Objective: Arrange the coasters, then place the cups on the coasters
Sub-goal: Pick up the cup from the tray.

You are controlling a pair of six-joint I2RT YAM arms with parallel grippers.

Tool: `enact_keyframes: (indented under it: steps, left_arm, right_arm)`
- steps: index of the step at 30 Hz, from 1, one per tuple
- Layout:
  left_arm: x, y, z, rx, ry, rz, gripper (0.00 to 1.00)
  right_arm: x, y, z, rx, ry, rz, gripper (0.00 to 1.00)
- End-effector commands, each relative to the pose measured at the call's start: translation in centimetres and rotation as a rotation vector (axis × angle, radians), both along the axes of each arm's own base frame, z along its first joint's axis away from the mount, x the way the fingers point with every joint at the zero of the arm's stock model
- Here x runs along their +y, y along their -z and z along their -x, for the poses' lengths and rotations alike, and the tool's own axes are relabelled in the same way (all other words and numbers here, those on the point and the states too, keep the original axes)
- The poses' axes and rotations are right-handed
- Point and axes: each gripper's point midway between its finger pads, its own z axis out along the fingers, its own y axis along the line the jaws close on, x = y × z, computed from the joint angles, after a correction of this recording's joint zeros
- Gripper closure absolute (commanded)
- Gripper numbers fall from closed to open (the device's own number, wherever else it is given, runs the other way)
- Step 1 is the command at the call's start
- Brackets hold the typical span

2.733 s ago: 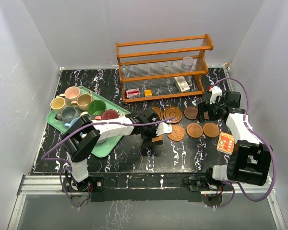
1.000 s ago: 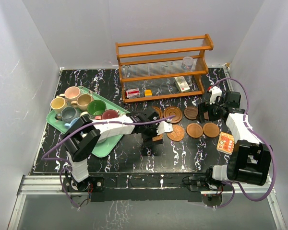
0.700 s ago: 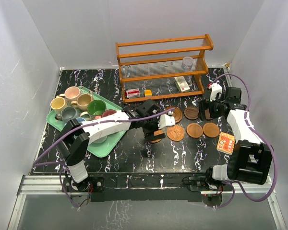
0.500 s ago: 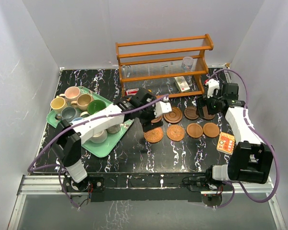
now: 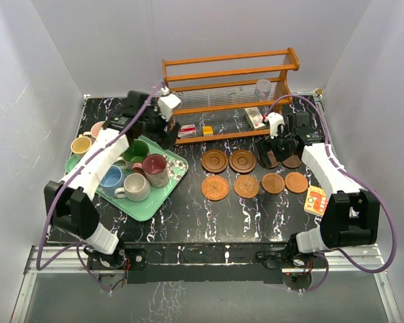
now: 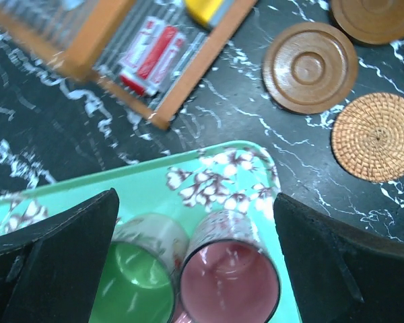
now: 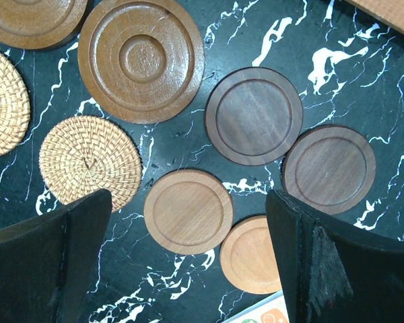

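The green cup (image 6: 131,282) is below my left gripper, to its left in the top view, so it should go down onto the side of the green cup's rim clear of the maroon cup.
Eight coasters lie in two rows right of the tray: ringed wood (image 5: 214,161) (image 5: 243,161), woven (image 5: 215,188) (image 5: 246,186), smooth light (image 5: 273,183) (image 5: 296,182), and dark ones (image 7: 254,116) (image 7: 330,169) partly under my right arm. The cups stand on the green tray (image 5: 145,207): green (image 5: 136,151), maroon (image 5: 155,168), blue (image 5: 111,176), cream (image 5: 136,187), yellow (image 5: 81,145), pink (image 5: 98,128). My left gripper (image 6: 195,222) hangs open above the green cup (image 6: 131,282) and maroon cup (image 6: 229,276). My right gripper (image 7: 187,222) is open over a light coaster (image 7: 188,210), holding nothing.
A wooden shelf (image 5: 229,94) stands at the back with a glass tumbler (image 5: 262,87) and small packets. An orange card (image 5: 316,200) lies beside the right arm. White walls close in three sides.
My left arm has left the woven coaster lying in the front row and swung back left over the tray. My right gripper has shifted left and back over the dark coasters.
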Motion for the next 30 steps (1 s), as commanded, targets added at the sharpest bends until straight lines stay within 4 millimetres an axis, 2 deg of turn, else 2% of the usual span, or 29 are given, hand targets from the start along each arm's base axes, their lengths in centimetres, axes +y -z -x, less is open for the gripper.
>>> enact_keyframes:
  steps: [1, 5, 9, 14, 17, 19, 25, 29, 30]
  left_arm:
    - [4.1, -3.9, 0.6, -0.016, -0.12, 0.135, 0.01]
    - [9.3, -3.9, -0.3, 0.013, -0.286, 0.183, 0.02]
    - [14.3, -3.7, -0.3, 0.026, -0.432, 0.235, 0.04]
    - [18.1, -2.6, 0.7, 0.05, -0.54, 0.223, 0.07]
    - [18.9, -1.4, 1.1, 0.069, -0.557, 0.21, 0.09]
    - [19.0, -1.5, 1.7, 0.059, -0.548, 0.212, 0.1]
    - [18.0, -0.4, 2.7, 0.098, -0.476, 0.24, 0.16]
    - [17.8, -0.1, 2.3, 0.111, -0.466, 0.249, 0.23]
    - [17.9, 0.6, 1.9, 0.138, -0.47, 0.246, 0.26]
  right_arm:
    - [0.6, -1.4, -1.0, -0.055, -0.021, -0.01, 0.02]
    - [1.1, -1.2, -0.8, -0.074, -0.048, -0.029, 0.02]
    - [1.6, -0.9, -0.2, -0.105, -0.072, -0.055, 0.02]
    - [2.3, -1.1, 0.1, -0.162, -0.081, -0.102, 0.03]
    - [2.1, -1.3, 0.2, -0.171, -0.068, -0.091, 0.03]
    - [2.0, -1.3, 0.3, -0.171, -0.064, -0.092, 0.03]
    - [2.0, -1.0, 0.8, -0.165, -0.065, -0.113, 0.03]
    - [1.9, -0.7, 0.7, -0.157, -0.061, -0.109, 0.03]
    - [1.8, -0.6, 0.7, -0.154, -0.06, -0.107, 0.03]
